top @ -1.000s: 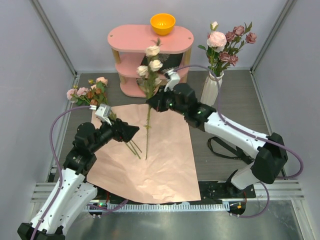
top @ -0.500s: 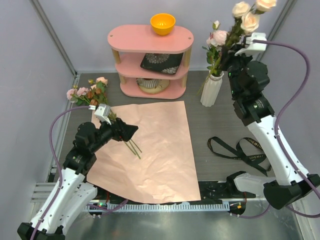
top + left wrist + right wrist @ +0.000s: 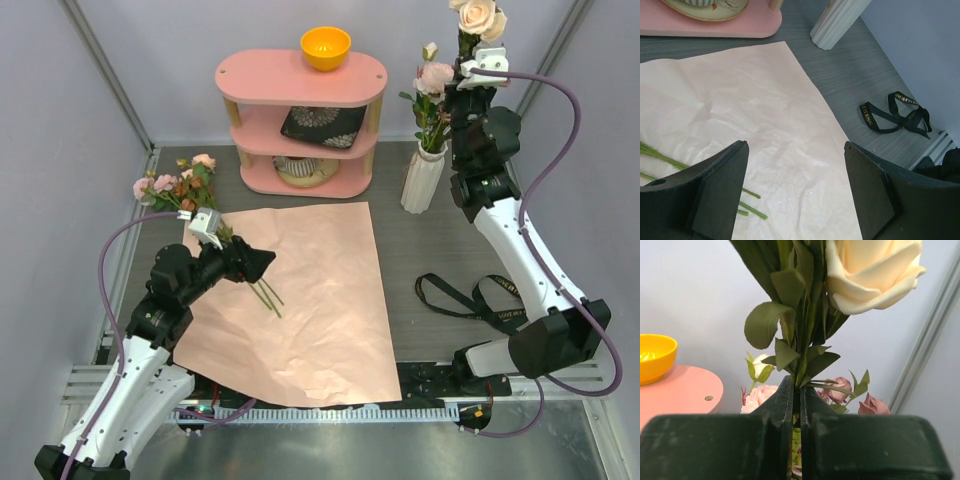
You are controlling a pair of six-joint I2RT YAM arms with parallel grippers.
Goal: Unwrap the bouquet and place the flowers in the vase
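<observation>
My right gripper should next move the upright stem, held high beside the vase's opening (image 3: 432, 151), toward the shelf unit, then lower it to the vase's rim.
The bouquet lies undone, with its salmon wrapping paper (image 3: 320, 300) spread flat. A bunch of pink and peach flowers (image 3: 172, 186) rests at the paper's far left corner, its stems (image 3: 266, 296) reaching under my left gripper (image 3: 262, 264). That gripper is open and holds nothing (image 3: 795, 146). My right gripper (image 3: 466, 48) is raised high above the white ribbed vase (image 3: 422, 178) and is shut on the stem of the cream roses (image 3: 478, 15), which stands upright (image 3: 796, 390). Pink and mauve flowers (image 3: 435, 78) stand in the vase.
A pink shelf unit (image 3: 300, 110) stands at the back with an orange bowl (image 3: 326, 45) on top and plates on its lower shelves. A black ribbon (image 3: 480, 295) lies on the table to the right of the paper. Grey walls enclose the table on three sides.
My right arm has swung from over the paper up and right to above the vase, carrying the cream roses. The left arm has stayed in place.
</observation>
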